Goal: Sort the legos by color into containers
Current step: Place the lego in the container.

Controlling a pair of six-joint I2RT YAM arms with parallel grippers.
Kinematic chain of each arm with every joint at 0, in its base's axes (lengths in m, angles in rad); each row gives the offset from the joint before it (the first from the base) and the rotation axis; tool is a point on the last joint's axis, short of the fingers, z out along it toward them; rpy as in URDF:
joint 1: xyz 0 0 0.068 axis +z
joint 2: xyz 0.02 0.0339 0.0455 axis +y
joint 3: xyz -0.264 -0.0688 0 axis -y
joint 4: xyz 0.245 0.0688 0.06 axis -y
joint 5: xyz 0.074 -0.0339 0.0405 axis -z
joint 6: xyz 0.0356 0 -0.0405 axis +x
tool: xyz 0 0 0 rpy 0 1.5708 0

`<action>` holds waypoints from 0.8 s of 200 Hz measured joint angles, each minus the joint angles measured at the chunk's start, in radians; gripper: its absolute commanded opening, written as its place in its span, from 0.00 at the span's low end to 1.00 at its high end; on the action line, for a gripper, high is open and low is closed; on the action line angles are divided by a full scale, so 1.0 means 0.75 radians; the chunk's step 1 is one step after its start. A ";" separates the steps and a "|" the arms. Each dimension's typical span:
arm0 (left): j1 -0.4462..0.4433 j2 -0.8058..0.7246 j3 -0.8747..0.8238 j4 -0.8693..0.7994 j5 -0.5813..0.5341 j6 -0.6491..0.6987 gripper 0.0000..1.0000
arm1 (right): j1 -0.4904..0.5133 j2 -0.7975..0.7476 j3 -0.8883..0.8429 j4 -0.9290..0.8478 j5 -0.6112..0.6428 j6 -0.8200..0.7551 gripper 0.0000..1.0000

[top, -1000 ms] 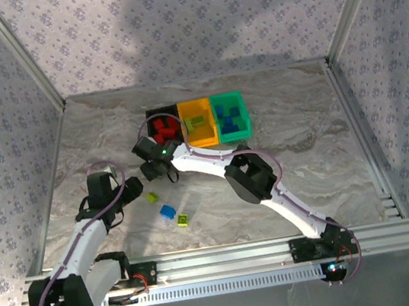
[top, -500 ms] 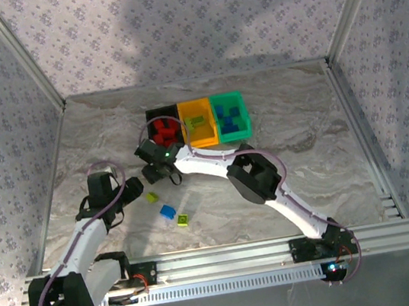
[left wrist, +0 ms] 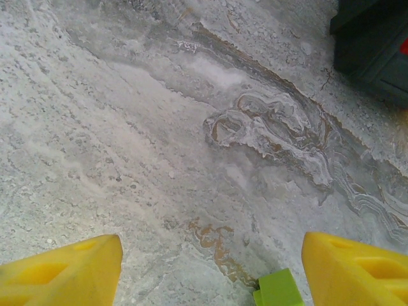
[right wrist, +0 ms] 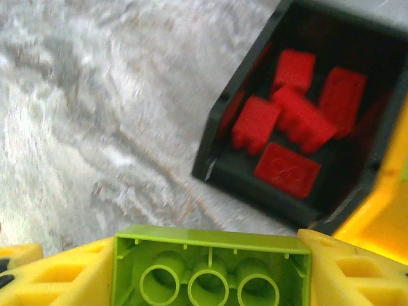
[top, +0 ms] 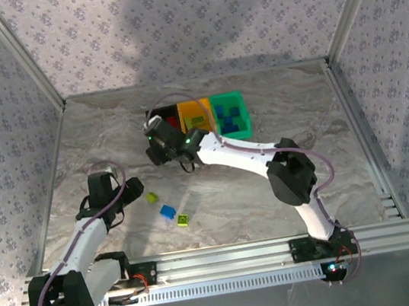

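Next I should bring my right gripper outward and across, past the black container (top: 154,116), to release the lego over the orange-yellow container (top: 197,116), since that lies outward of the gripper.
My right gripper (right wrist: 210,258) is shut on a yellow-green lego (right wrist: 210,268), its hollow underside facing the camera. It hovers at the near left corner of the black container (right wrist: 255,185), which holds several red legos (right wrist: 299,127). From above, the right gripper (top: 156,138) sits just in front of the black container (top: 154,116); the orange-yellow (top: 196,116) and green (top: 231,114) containers follow to its right. My left gripper (left wrist: 210,248) is open low over the table, with a yellow-green lego (left wrist: 278,290) by its right finger. A blue lego (top: 168,211) and another yellow-green one (top: 184,219) lie near.
The right arm's forearm and elbow (top: 292,174) stretch across the middle of the table in front of the containers. An orange-yellow wall (right wrist: 389,191) borders the black container on the right. Metal frame rails (top: 228,257) run along the near edge.
The right gripper has carried the yellow-green lego up and to the right, from beside the left gripper to the black container's front corner, and its elbow swung right. The left arm stayed put.
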 measured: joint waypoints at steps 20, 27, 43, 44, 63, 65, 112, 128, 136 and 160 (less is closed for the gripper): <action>0.000 0.001 0.000 0.002 0.004 0.000 0.74 | -0.069 -0.045 -0.004 0.010 0.012 -0.017 0.51; 0.000 0.001 0.000 0.002 0.005 0.001 0.74 | -0.102 -0.053 -0.006 0.012 0.012 -0.020 0.51; 0.000 0.001 0.000 0.002 0.009 0.001 0.74 | -0.178 -0.055 -0.015 0.014 0.010 -0.021 0.51; 0.000 0.001 0.000 0.002 0.009 0.000 0.74 | -0.183 -0.055 -0.016 0.014 0.010 -0.020 0.52; 0.000 0.001 0.000 0.002 0.010 0.001 0.74 | -0.275 -0.052 -0.037 0.007 0.001 -0.020 0.52; 0.000 0.002 0.000 0.002 0.010 0.001 0.74 | -0.282 -0.051 -0.037 0.006 -0.001 -0.020 0.52; 0.000 0.015 0.000 0.003 0.018 0.001 0.74 | -0.435 0.033 -0.031 -0.004 -0.049 -0.004 0.56; 0.000 0.025 0.000 0.003 0.020 0.001 0.74 | -0.452 0.084 -0.002 -0.020 -0.074 0.002 0.64; 0.000 0.030 0.000 0.004 0.020 0.001 0.74 | -0.454 0.108 0.011 -0.030 -0.086 0.006 0.70; 0.000 0.047 0.000 0.004 0.029 0.001 0.74 | -0.452 0.145 0.038 -0.055 -0.110 0.013 0.79</action>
